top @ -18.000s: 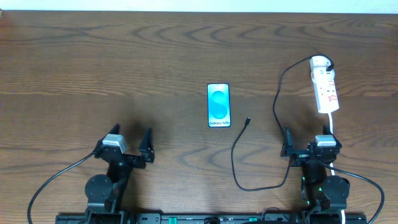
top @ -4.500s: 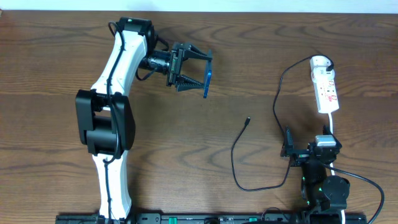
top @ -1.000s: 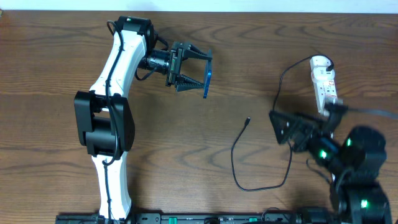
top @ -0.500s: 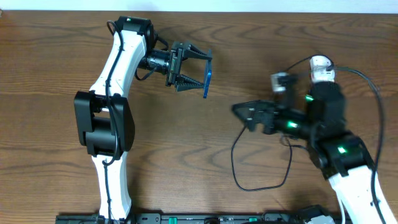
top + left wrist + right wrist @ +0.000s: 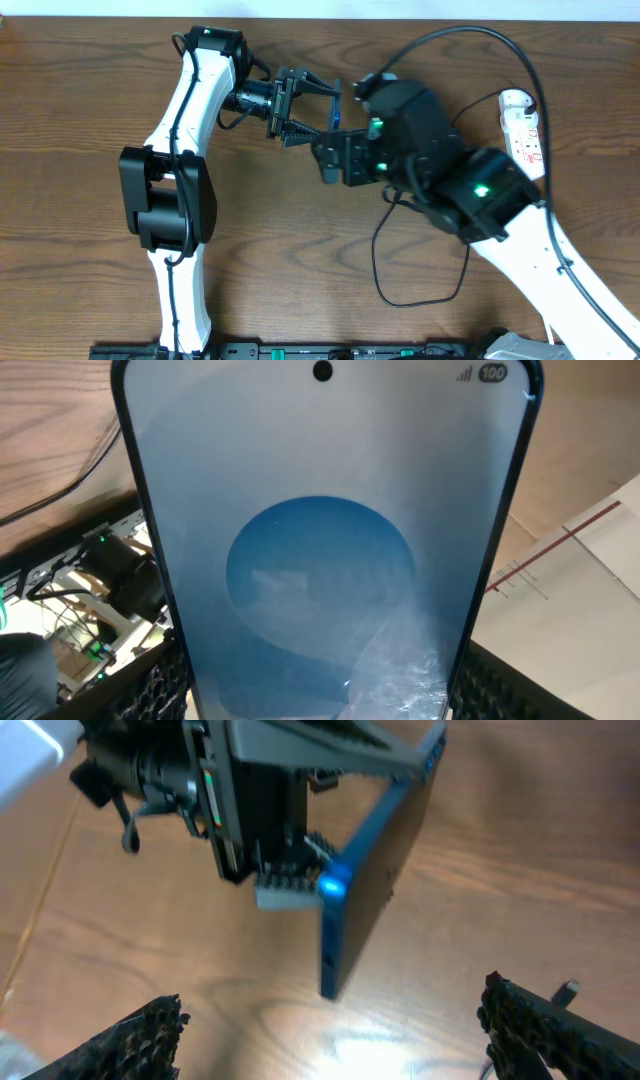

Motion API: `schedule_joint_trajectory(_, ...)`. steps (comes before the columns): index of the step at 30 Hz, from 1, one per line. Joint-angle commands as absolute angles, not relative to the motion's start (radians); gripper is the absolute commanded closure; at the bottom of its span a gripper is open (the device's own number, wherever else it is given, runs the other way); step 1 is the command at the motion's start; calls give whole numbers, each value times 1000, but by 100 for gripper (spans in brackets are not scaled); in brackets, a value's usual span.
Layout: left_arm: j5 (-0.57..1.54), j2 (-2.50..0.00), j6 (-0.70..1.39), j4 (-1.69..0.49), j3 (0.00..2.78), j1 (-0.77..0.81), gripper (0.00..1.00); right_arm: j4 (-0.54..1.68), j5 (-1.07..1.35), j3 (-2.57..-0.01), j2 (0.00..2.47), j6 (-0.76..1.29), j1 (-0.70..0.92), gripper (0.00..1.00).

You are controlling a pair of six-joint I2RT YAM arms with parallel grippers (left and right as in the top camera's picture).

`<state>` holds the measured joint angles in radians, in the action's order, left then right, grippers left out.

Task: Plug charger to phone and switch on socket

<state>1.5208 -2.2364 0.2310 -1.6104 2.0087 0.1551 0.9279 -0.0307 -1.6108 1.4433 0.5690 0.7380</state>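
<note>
My right gripper turns in line with the phone's slanting edge next and moves toward my left gripper, onto the phone's near end.
My left gripper [image 5: 306, 112] is shut on the phone [image 5: 334, 132] and holds it edge-on above the table. In the left wrist view the light blue screen [image 5: 320, 560] fills the frame between the fingers. My right gripper [image 5: 334, 162] is open and empty, just below and in front of the phone. In the right wrist view the phone's blue edge [image 5: 372, 880] hangs between my open fingers [image 5: 340, 1040]. The charger's black cable [image 5: 376, 262] loops on the table under my right arm; a small plug tip [image 5: 568, 988] shows by the right finger. The socket [image 5: 524, 132] lies at the far right.
The white left arm [image 5: 180, 130] stretches up the left side of the table. The right arm [image 5: 480, 195] crosses from the lower right to the centre, over the cable. Its own black cable arcs over the socket area [image 5: 500, 45].
My right arm has swung from the right side of the table to the centre, up to the phone. The left arm has lifted the phone off the table.
</note>
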Motion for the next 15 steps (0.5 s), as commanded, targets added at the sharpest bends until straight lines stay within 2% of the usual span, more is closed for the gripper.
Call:
schedule_joint_trajectory(1,1571,-2191,215,-1636,2012,150,30,927,-248,-1643,1478,657,791,7)
schedule_joint_trajectory(7,1571,-2191,219,-1637,2012,150,30,915,-413,-1642,1543,733,834,9)
schedule_joint_trajectory(15,1571,-2191,218,-1636,2012,150,30,838,-417,-1642,1604,732,835,21)
